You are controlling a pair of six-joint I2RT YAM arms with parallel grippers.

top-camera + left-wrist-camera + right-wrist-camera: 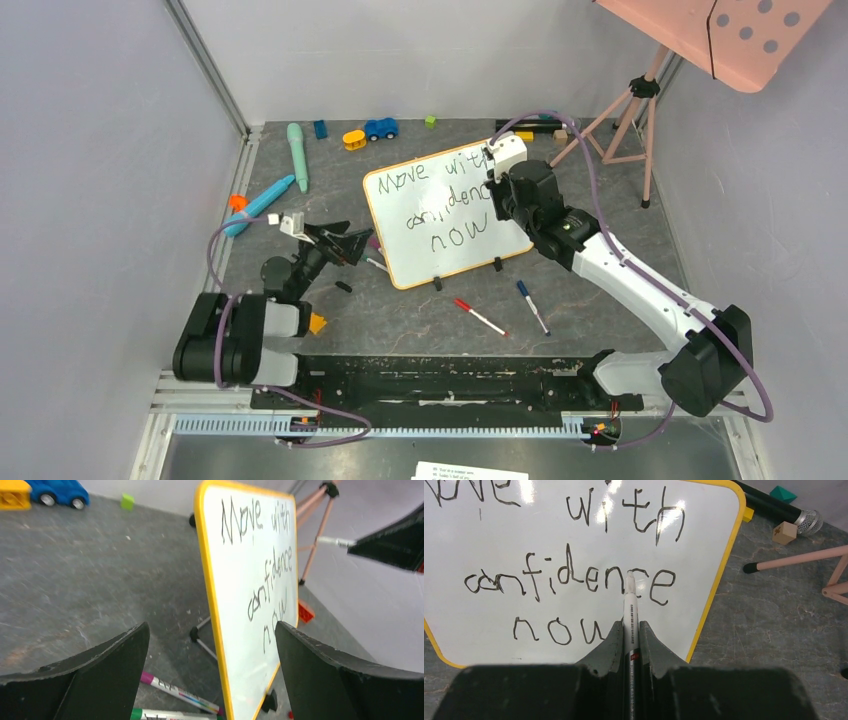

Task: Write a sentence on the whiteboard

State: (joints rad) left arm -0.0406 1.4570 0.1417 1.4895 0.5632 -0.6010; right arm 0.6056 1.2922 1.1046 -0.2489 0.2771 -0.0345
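Note:
My left gripper tilts downward, draws back and lowers onto the loose black cap on the tabletop next, as the white marker's tip is bare.
The whiteboard [415, 262], with an orange-yellow frame and black feet, stands tilted mid-table. The sentence [440, 200] in dark marker reads "Move with confidence now" in three rows. My right gripper [500, 180] is over the board's upper right and shut on a white marker [630, 610]. In the right wrist view [630, 625] the marker's tip points at the "c" near the end of "confidence" [569, 577]. My left gripper [350, 243] is open and empty at the board's left edge. In the left wrist view [211, 625] the board [235, 645] stands between and beyond the fingers.
A red marker [480, 316] and a blue marker [533, 306] lie in front of the board. Two more markers [180, 692] lie under my left gripper. A teal cylinder [297, 155], toy car [380, 128], yellow block [354, 139] and pink tripod [630, 110] stand behind.

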